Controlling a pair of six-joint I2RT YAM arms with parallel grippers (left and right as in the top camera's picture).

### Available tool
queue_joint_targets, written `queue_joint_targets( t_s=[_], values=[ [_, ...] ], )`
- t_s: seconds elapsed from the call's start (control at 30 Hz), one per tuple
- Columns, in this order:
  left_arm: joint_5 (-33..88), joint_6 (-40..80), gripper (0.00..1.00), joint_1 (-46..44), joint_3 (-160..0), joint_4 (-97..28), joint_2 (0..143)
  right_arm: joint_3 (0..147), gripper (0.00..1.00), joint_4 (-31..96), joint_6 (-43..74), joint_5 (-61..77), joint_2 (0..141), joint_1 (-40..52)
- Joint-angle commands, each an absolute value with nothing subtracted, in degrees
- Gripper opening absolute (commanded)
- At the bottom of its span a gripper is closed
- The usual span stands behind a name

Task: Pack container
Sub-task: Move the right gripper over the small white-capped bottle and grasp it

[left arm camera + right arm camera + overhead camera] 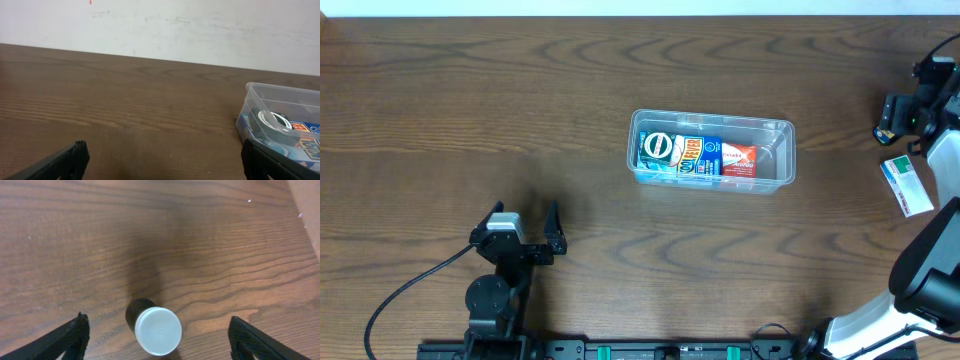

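My right gripper moves down around the dark bottle's white cap next and closes, since the cap stands between the open fingers with room on both sides.
The clear plastic container sits right of the table's middle. It holds a blue box, a dark green box with a round white logo and a red and white box. Its left end shows in the left wrist view. My left gripper is open and empty near the front left, also seen in its own view. My right gripper is open at the far right. It hovers over a dark bottle with a white cap, which stands upright between its fingers without touching them.
A white and blue box lies flat at the right edge, just in front of my right gripper. A pale wall rises behind the table's far edge.
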State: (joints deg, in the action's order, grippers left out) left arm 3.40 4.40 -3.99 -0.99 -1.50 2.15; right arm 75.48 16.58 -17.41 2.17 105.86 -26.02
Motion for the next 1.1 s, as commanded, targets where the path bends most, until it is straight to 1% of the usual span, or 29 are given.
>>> queue_joint_targets(
  t_s=[0.0, 0.1, 0.2, 0.33, 0.5, 0.6, 0.73, 0.9, 1.0, 1.07],
  values=[
    [2.96, 3.66, 0.98, -4.32, -0.23, -3.81, 2.11, 75.75, 0.82, 16.14, -17.85, 4.27, 106.74, -27.51],
    [2.96, 3.66, 0.98, -4.32, -0.23, -3.81, 2.11, 75.75, 0.80, 15.90, -17.85, 8.82, 107.00, -28.51],
    [2.96, 3.66, 0.98, -4.32, -0.23, -3.81, 2.11, 75.75, 0.75, 15.88, -17.80, 11.42, 107.00, -29.10],
    [2.94, 3.66, 0.98, -4.32, -0.23, -3.81, 2.11, 75.75, 0.75, 16.05, -17.85, 11.42, 107.48, -29.58],
    [2.94, 3.66, 0.98, -4.32, -0.23, -3.81, 2.11, 75.75, 0.68, 16.25, -17.85, 11.66, 108.79, -29.61],
    [2.96, 3.66, 0.98, -4.32, -0.23, -3.81, 2.11, 75.75, 0.68, 16.14, -17.85, 11.64, 109.43, -29.61],
    [2.96, 3.66, 0.98, -4.32, -0.23, -3.81, 2.11, 75.75, 0.64, 15.81, -17.87, 11.57, 109.62, -29.65],
    [2.96, 3.66, 0.98, -4.32, -0.23, -3.81, 2.11, 75.75, 0.64, 14.76, -17.87, 11.62, 109.84, -29.71],
    [2.94, 3.66, 0.98, -4.32, -0.23, -3.81, 2.11, 75.75, 0.61, 13.89, -17.87, 11.62, 109.84, -29.71],
    [2.96, 3.64, 0.98, -4.32, -0.23, -3.81, 2.11, 75.75, 0.57, 13.87, -17.85, 11.62, 109.86, -29.71]
  ],
)
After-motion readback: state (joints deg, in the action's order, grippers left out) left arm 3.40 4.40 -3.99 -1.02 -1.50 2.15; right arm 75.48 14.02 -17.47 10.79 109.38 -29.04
